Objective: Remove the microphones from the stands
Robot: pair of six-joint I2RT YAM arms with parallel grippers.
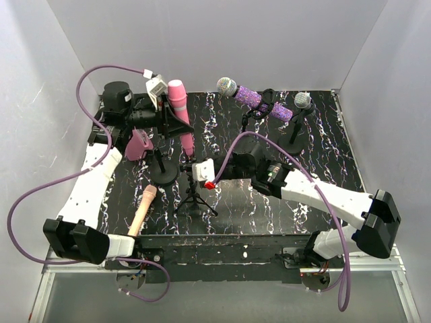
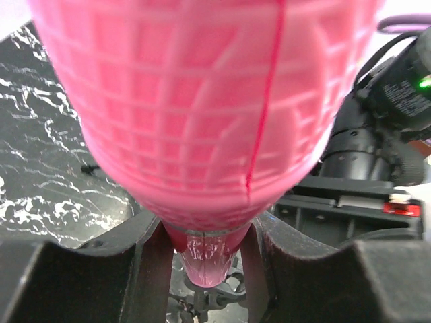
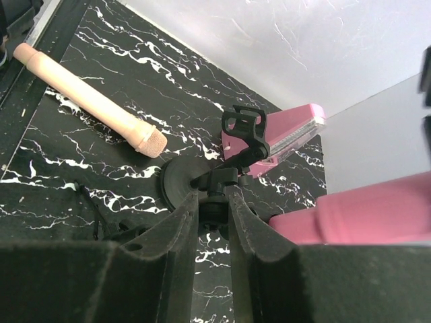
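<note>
The pink microphone should go back and down to the left in the top view with the robot's left gripper, which should then let go of it beside the beige one, where the tabletop is bare.
The pink microphone hangs tilted above the table with my left gripper shut on its body just under the head. In the left wrist view its mesh head fills the frame, and its tail sits between the fingers of my left gripper. My right gripper is shut on the post of the black tripod stand. In the right wrist view my right gripper clamps the post, and the stand's clip is empty, with the pink microphone apart from it at right.
A beige microphone lies on the table at left. A pink case and a round-base stand sit near it. At the back stand a purple glitter microphone and a silver-headed one. White walls enclose the table.
</note>
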